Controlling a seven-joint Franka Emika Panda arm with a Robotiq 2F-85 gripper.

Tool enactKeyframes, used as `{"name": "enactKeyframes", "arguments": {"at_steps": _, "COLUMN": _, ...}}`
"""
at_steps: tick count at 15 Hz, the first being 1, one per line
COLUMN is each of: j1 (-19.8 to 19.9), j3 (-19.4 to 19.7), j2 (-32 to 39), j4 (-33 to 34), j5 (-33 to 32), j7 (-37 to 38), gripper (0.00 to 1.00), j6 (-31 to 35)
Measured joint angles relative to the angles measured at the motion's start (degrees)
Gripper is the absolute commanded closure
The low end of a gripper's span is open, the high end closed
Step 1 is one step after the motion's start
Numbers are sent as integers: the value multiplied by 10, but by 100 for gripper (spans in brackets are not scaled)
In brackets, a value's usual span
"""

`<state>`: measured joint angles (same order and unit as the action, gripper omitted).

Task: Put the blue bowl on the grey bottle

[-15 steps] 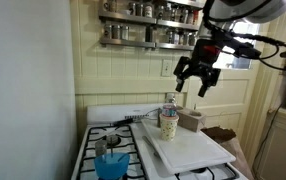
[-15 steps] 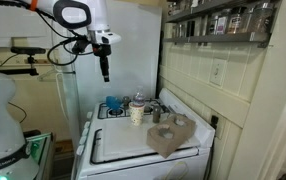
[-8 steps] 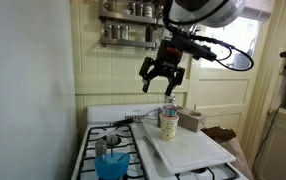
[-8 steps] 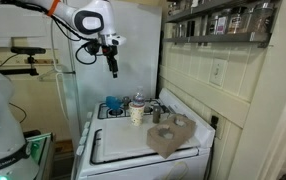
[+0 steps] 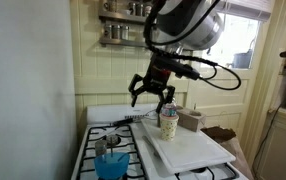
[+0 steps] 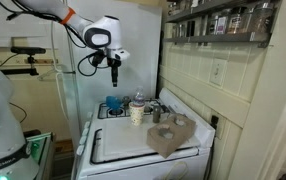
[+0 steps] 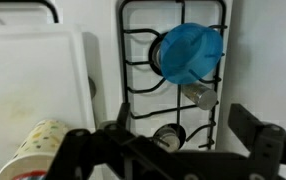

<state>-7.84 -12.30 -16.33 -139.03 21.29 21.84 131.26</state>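
Observation:
The gripper turns and lowers toward the front burner next, onto the blue bowl's rim [image 5: 126, 159] [image 7: 165, 56] facing the cutting board, because that side is clear of the metal cup.
The blue bowl [image 5: 111, 166] sits on the stove's front burner; it also shows in an exterior view [image 6: 114, 106] and at the top of the wrist view [image 7: 188, 52]. The grey bottle [image 5: 169, 103] stands upright behind the cream cup [image 5: 169, 125], and also shows in an exterior view [image 6: 138, 100]. In the wrist view I see the bottle's top [image 7: 169, 134] from above. My gripper [image 5: 151, 93] hangs open and empty well above the stove, roughly over the bottle and short of the bowl. It shows in an exterior view [image 6: 115, 76] and in the wrist view [image 7: 165, 152].
A small metal cup [image 7: 198, 95] stands right beside the bowl. The cream cup [image 7: 43, 145] stands at the edge of a white cutting board [image 5: 188, 148] covering the stove's other half. A brown block [image 6: 171, 135] lies on the board. A spice shelf [image 5: 133, 30] hangs on the wall above.
The gripper has come down and swung sideways from beside the spice shelf to a spot over the stove near the bottle. It stays open. The bowl, bottle and cup have not moved.

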Motion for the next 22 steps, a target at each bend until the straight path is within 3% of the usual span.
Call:
{"name": "enactKeyframes", "arguments": {"at_steps": 6, "j1": -33, "j3": -6, "j2": 219, "j4": 76, "j5": 97, "j7": 6, "gripper": 0, "j6": 17}}
{"name": "enactKeyframes", "arguments": {"at_steps": 9, "j1": -37, "j3": -10, "j2": 294, "j4": 120, "j5": 127, "j7": 22, "gripper": 35, "j6": -1}}
{"name": "enactKeyframes", "arguments": {"at_steps": 13, "j1": -38, "j3": -7, "j2": 351, "j4": 162, "j5": 141, "j7": 62, "gripper": 64, "j6": -43}}
{"name": "enactKeyframes", "arguments": {"at_steps": 17, "j1": -37, "j3": 1, "j2": 363, "j4": 176, "j5": 149, "j7": 91, "gripper": 96, "j6": -70}}
{"name": "enactKeyframes", "arguments": {"at_steps": 22, "j1": -37, "j3": 7, "j2": 337, "j4": 175, "j5": 154, "j7": 100, "gripper": 99, "j6": -93}}
